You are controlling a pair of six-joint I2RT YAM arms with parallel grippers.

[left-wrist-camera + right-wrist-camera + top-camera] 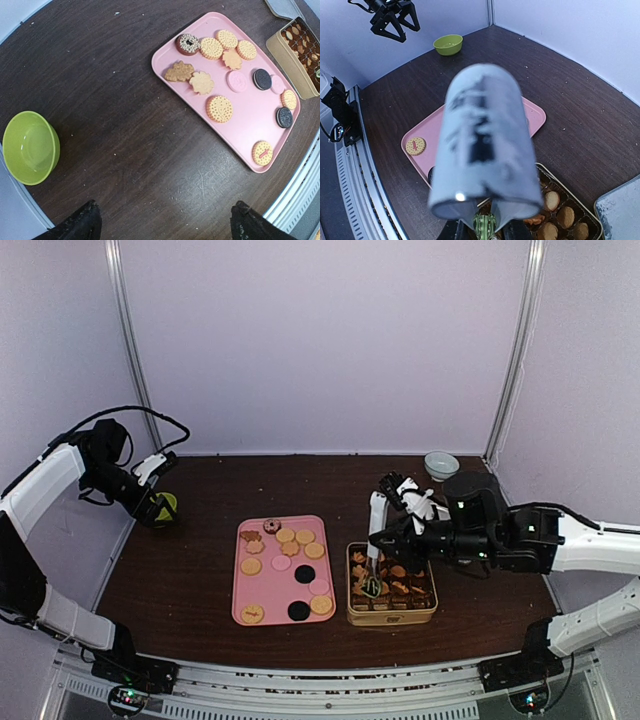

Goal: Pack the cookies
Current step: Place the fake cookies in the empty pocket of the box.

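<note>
My right gripper needs to come down slightly next. I should also shift it over toward the tin's edge by the tray.
Several cookies [290, 549] lie on a pink tray [262, 590]: tan rounds and flower shapes, pink discs and black discs [262, 79]. More tan cookies [551, 201] fill a gold tin [391, 617] to the right of the tray. My right gripper [402, 537] is shut on metal tongs [377, 525]. The tongs' green tips are just over the tin's left side. In the right wrist view the tongs [485, 145] blur large over the tray, with their green tips [487, 226] below. My left gripper [165, 225] hangs open over bare table at the far left.
A green bowl [166, 506] sits beside the left gripper at the table's left edge. A small pale bowl [441, 464] stands at the back right. A grey tin lid [620, 212] lies right of the tin. Walls close in on three sides.
</note>
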